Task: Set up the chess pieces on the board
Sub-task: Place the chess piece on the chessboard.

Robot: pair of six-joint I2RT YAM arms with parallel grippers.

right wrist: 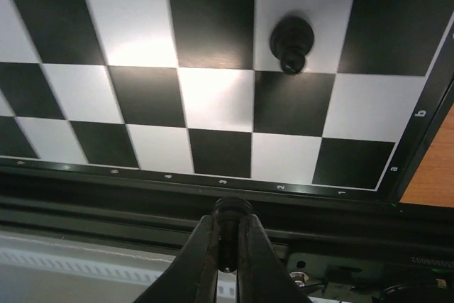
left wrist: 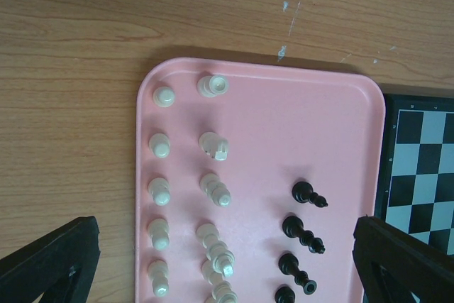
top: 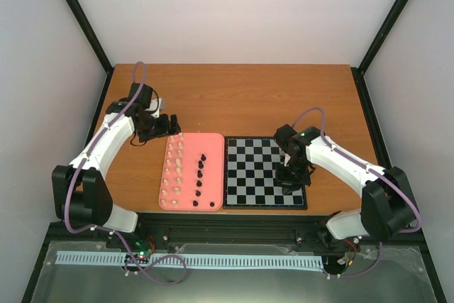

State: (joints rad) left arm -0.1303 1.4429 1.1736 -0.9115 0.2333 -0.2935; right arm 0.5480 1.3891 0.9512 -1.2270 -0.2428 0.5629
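My right gripper needs to go down toward the right in the wrist view next to let go, because the empty dark square beside the black pawn is below it on that side.
The board lies right of the pink tray. On the tray stand two columns of cream-white chess pieces and several black ones. My right gripper is shut on a black chess piece, over the board's near edge by the numbered border. One black pawn stands on a white square of the board. From above, the right gripper hangs over the board's right side. My left gripper is open above the tray's far part, with the black pieces and white pieces below it.
Bare wooden table extends behind the tray and board. The table's black front rail runs just below the board's near edge. The left arm reaches along the tray's left side.
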